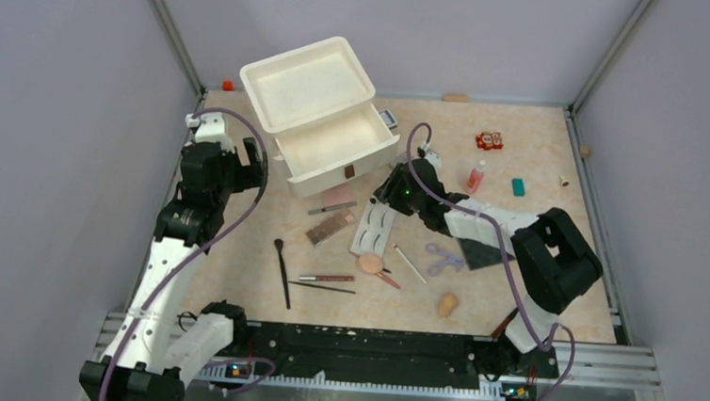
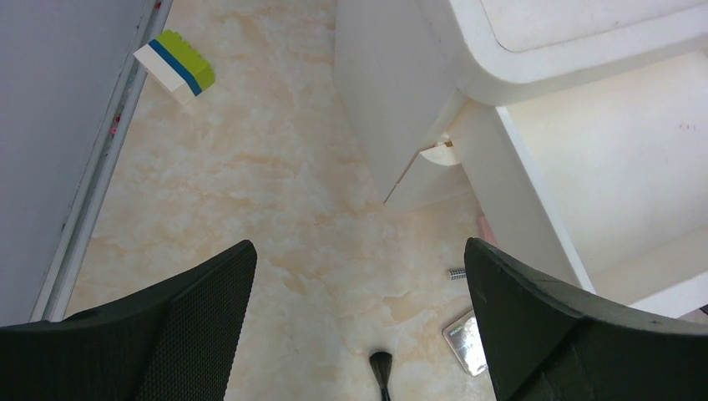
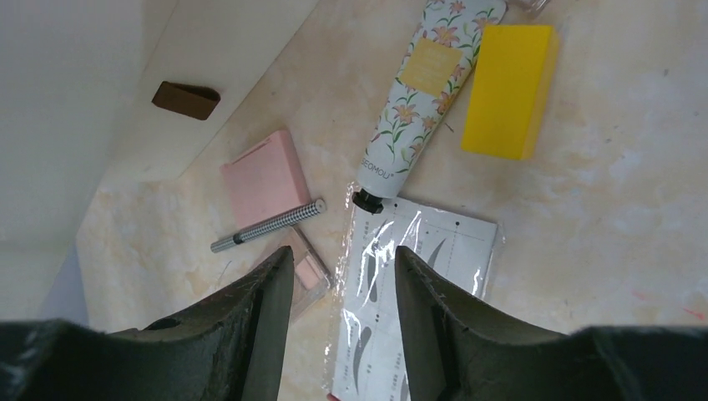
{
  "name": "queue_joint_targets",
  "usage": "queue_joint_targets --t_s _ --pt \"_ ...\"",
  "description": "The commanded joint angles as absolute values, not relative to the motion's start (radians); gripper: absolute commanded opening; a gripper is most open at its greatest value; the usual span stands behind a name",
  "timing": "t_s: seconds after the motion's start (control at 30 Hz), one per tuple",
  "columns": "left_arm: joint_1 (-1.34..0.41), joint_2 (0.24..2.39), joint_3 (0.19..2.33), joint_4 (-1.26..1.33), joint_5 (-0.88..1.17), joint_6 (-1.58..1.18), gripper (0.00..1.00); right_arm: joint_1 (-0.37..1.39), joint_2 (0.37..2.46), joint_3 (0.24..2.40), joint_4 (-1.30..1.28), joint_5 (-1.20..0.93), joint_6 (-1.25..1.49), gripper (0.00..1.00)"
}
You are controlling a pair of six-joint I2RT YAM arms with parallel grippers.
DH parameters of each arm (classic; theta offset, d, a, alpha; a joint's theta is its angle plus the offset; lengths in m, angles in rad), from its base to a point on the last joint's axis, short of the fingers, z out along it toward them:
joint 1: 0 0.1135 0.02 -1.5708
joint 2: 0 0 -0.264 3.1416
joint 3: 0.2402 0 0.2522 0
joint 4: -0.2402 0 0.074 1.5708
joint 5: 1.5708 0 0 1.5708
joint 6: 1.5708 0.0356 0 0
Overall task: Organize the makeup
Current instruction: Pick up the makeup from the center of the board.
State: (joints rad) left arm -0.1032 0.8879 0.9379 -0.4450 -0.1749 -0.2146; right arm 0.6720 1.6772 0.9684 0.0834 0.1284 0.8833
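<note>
The yellow block crowds the floral tube farther along, so next I should lower my right gripper onto the tube's clear lower end (image 3: 384,170) beside the black cap and close.
The makeup lies scattered on the table in front of the white drawer box (image 1: 320,113). My right gripper (image 1: 385,195) (image 3: 342,259) hangs open with nothing between its jaws, over the left edge of the white false-eyelash card (image 3: 417,276) (image 1: 374,225). Around it lie a pink compact (image 3: 267,175), a checkered pencil (image 3: 267,225), the brown palette (image 1: 330,227) and a floral tube (image 3: 426,92). A black brush (image 1: 282,271), two pencils (image 1: 327,278), a peach puff (image 1: 370,262), a sponge (image 1: 447,304) and a purple curler (image 1: 443,259) lie nearer. My left gripper (image 1: 250,160) (image 2: 359,259) is wide open beside the box's left wall.
The box's drawer (image 2: 618,167) stands pulled out, with a brown tab (image 3: 185,100) on its front. A yellow block (image 3: 509,88) sits by the tube. A green and white block (image 2: 175,65) lies at the left rail. A teal block (image 1: 518,186), a pink bottle (image 1: 475,178) and red pieces (image 1: 489,141) lie at the right.
</note>
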Motion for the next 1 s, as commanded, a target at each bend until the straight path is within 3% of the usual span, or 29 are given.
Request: queue_joint_targets --t_s 0.0,0.77,0.97 --pt "-0.097 0.888 0.932 -0.4 -0.154 -0.225 0.99 0.667 1.738 0.958 0.24 0.105 1.021 0.48" --pt "-0.092 0.893 0.933 -0.397 -0.124 -0.225 0.99 0.652 1.967 1.14 0.148 0.233 1.027 0.47" --pt "-0.091 0.897 0.933 -0.396 -0.117 -0.225 0.99 0.647 1.995 1.155 0.116 0.251 1.015 0.29"
